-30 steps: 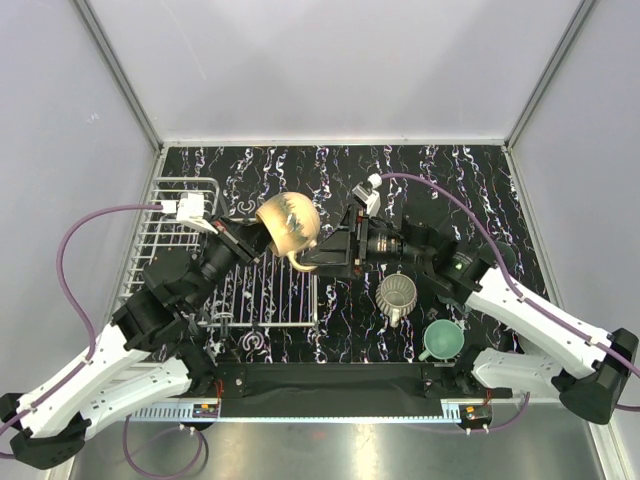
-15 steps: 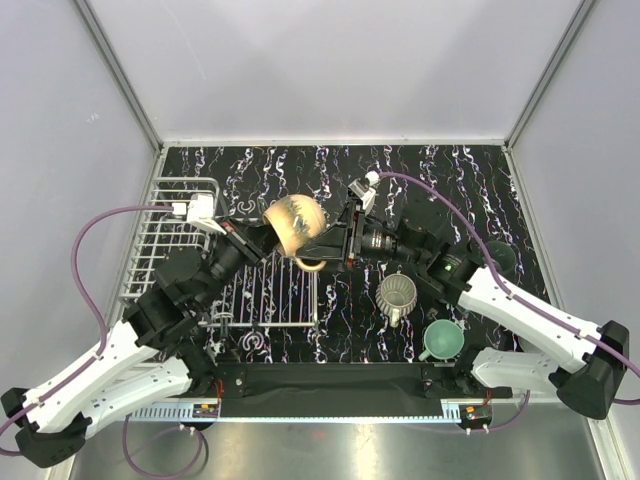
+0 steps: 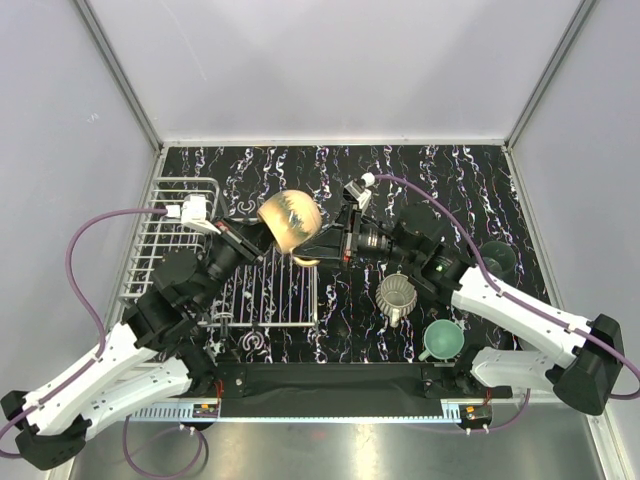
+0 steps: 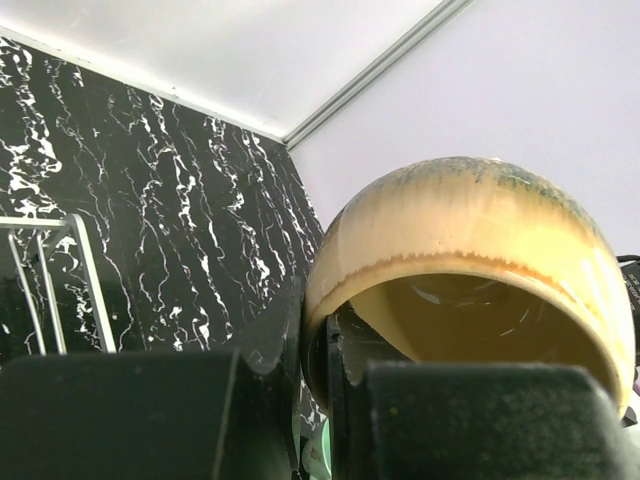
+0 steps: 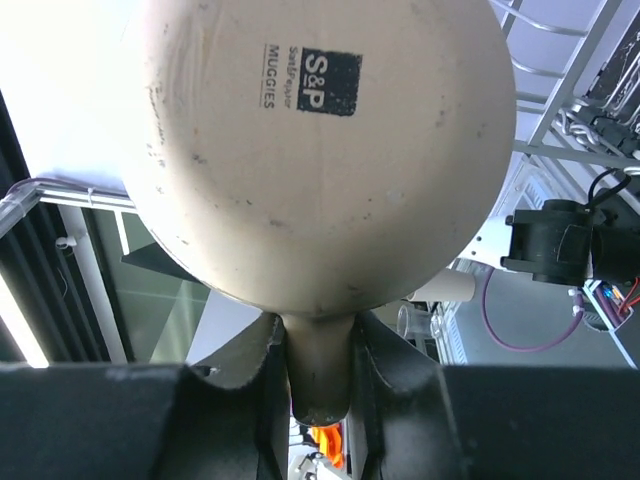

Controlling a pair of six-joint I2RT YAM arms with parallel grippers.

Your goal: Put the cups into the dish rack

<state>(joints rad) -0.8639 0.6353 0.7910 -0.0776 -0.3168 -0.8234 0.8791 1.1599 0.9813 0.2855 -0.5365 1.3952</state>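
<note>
My right gripper will next tilt down and carry the cup across, down onto the dish rack's flat grid part, which is below and to its left in the top view.
A peach-tan cup (image 3: 290, 221) hangs in the air over the right edge of the white wire dish rack (image 3: 170, 245), held from both sides. My left gripper (image 3: 262, 241) is shut on its rim, one finger inside and one outside the cup wall (image 4: 470, 250). My right gripper (image 3: 318, 250) is shut on the handle (image 5: 318, 370), which sits between its two fingers. The right wrist view is filled by the cup's stamped underside (image 5: 320, 150). Three more cups stand on the table to the right: a ribbed grey-beige cup (image 3: 398, 295), a mint green cup (image 3: 442, 340) and a dark grey-teal cup (image 3: 497, 258).
The rack has a raised basket part (image 3: 185, 200) at the left and a flat grid part (image 3: 275, 295) nearer the middle. White enclosure walls stand round the black marbled table (image 3: 450, 170). Purple cables loop off both wrists.
My right gripper has gone from open to shut round the cup's handle and reached a little further left. The cup has tipped slightly in the left gripper's hold.
</note>
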